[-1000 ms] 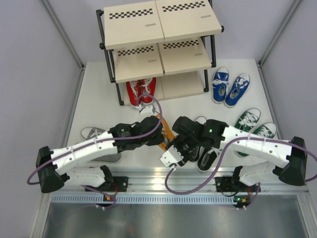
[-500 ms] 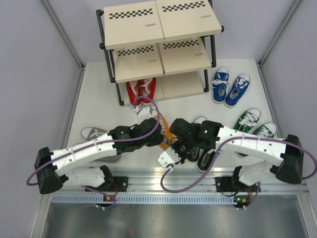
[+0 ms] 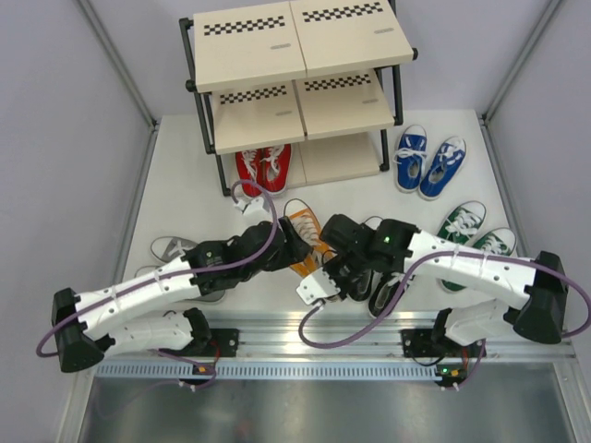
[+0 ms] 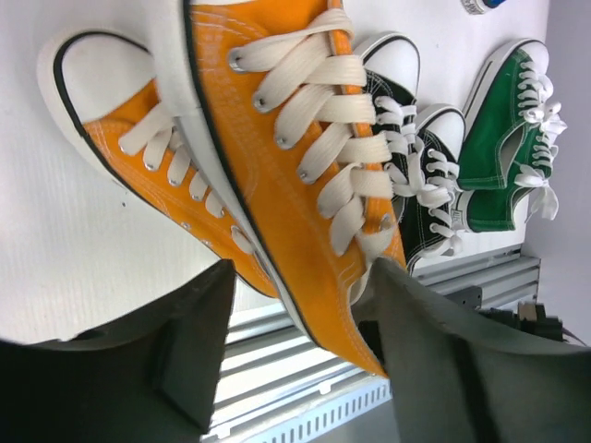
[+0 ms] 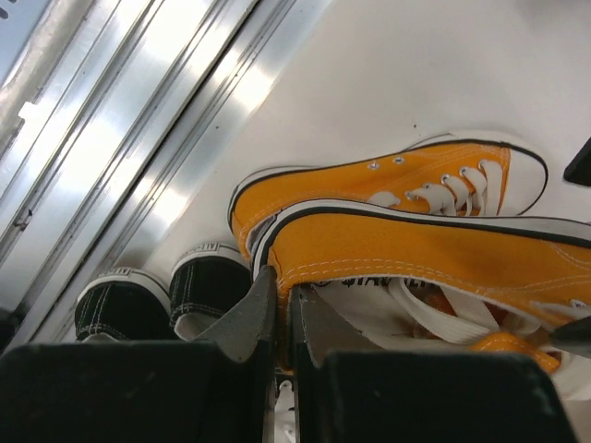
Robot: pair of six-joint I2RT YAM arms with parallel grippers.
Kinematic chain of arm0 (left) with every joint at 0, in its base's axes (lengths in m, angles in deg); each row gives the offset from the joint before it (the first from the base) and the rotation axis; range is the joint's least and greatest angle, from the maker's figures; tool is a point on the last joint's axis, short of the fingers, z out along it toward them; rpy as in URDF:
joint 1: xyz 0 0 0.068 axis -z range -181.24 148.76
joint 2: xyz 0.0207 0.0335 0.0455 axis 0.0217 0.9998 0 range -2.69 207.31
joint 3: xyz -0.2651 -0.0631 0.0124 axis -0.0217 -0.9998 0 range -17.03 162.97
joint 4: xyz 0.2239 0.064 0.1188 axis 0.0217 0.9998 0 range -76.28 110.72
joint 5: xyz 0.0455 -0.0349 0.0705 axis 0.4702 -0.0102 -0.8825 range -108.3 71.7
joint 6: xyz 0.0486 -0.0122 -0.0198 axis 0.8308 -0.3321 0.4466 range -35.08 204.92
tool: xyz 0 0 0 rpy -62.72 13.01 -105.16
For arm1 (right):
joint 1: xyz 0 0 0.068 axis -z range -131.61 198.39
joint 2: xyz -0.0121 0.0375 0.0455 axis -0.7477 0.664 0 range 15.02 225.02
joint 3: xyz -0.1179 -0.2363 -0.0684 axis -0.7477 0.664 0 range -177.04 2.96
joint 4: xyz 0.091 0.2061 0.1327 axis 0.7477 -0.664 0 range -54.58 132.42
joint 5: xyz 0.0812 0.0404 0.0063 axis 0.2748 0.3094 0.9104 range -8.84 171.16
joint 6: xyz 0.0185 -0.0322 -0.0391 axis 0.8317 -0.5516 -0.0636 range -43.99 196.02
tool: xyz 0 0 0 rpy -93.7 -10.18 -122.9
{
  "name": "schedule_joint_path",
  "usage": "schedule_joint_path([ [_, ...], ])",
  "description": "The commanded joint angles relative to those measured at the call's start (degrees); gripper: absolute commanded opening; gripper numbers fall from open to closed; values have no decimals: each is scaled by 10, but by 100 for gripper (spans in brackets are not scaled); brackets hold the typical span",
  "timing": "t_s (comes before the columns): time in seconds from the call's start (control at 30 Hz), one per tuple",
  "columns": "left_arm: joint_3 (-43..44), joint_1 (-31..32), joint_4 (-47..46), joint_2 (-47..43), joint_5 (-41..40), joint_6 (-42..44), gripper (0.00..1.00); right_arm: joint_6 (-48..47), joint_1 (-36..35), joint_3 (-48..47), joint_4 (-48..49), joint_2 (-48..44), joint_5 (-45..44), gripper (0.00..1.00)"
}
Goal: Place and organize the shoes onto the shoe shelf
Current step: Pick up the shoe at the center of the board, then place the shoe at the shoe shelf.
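The tilted shoe in my right gripper will next go outward onto a bare part of the shoe shelf's lowest board (image 3: 319,163) beside the red shoes, and be released there.
One orange shoe (image 3: 305,233) lies in the middle of the table, the other is held above it. One orange shoe (image 5: 416,254) is held up, tilted, above the other orange shoe (image 5: 388,180). My right gripper (image 5: 282,295) is shut on the heel wall of the tilted shoe. My left gripper (image 4: 300,341) is open, its fingers standing either side of that same shoe (image 4: 305,166), with a clear gap on the left side. The second orange shoe (image 4: 138,157) lies flat beneath. The shoe shelf (image 3: 295,55) stands at the back, with red shoes (image 3: 263,168) on its lowest board.
Black shoes (image 3: 379,288) lie just right of the orange pair, partly under my right arm. Green shoes (image 3: 476,231) and blue shoes (image 3: 429,161) are on the right, grey shoes (image 3: 175,254) under my left arm. The metal rail (image 3: 305,328) runs along the near edge.
My left gripper has opened and let go of the orange shoe, and its arm has drawn back a little. My right gripper has shut on the shoe's heel.
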Motion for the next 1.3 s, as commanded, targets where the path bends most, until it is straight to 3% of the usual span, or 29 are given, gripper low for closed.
schedule_joint_path([
  [0.0, -6, -3, -44, -25, -22, 12, 71, -14, 23, -33, 14, -38, 3, 0],
  [0.17, -6, -3, -43, -62, -29, 75, 81, -36, 59, -44, 3, -40, 5, 0],
  [0.4, -27, -3, -35, -155, -30, 227, 85, -96, 137, -86, -26, 3, 33, 0],
  [0.67, -72, -3, -29, -306, -17, 380, 86, -143, 215, -151, -23, 117, 39, 0],
  [0.87, -87, -3, -23, -369, -13, 416, 86, -166, 266, -241, -9, 227, 44, 0],
  [1.27, -130, -3, -24, -438, -4, 416, 87, -192, 301, -381, 56, 387, -5, 0],
])
